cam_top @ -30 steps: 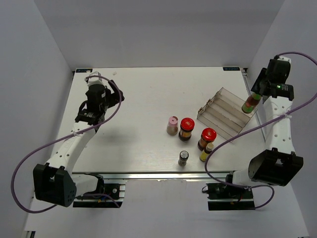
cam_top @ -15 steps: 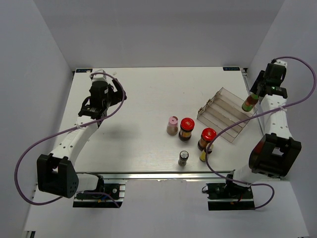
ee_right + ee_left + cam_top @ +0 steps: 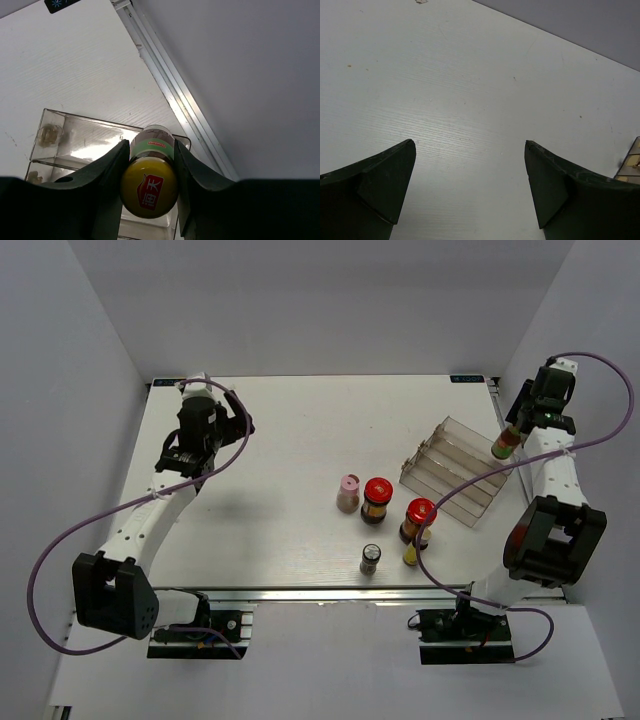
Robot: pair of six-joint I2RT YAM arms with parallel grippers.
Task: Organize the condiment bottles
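My right gripper lowers and draws back slightly into the rack's rear row point(image 3: 495, 460) beside the bar next, since the slim yellow-capped bottle's base still overlaps the rack's rear rim.
My right gripper point(image 3: 525, 416) point(image 3: 150, 147) is shut on a slim yellow-capped bottle point(image 3: 503, 445) point(image 3: 149, 189), holding it upright over the back right end of the clear stepped rack point(image 3: 455, 472) point(image 3: 75, 135). On the table in front of the rack stand a pink-capped shaker point(image 3: 348, 492), two red-lidded jars point(image 3: 377, 498) point(image 3: 419, 517), a second yellow-capped bottle point(image 3: 416, 549) and a grey-capped shaker point(image 3: 370, 559). My left gripper point(image 3: 180, 462) point(image 3: 470, 145) hangs open above bare table at the far left, holding nothing.
The table's aluminium right edge rail point(image 3: 180, 100) runs just beside the rack, with the grey side wall point(image 3: 560, 320) close behind my right arm. A corner of the rack point(image 3: 630, 165) shows at the right edge of the left wrist view.
My right gripper has carried the yellow-capped bottle a little towards the back, along the rack's right end. The left arm has shifted slightly towards the back.
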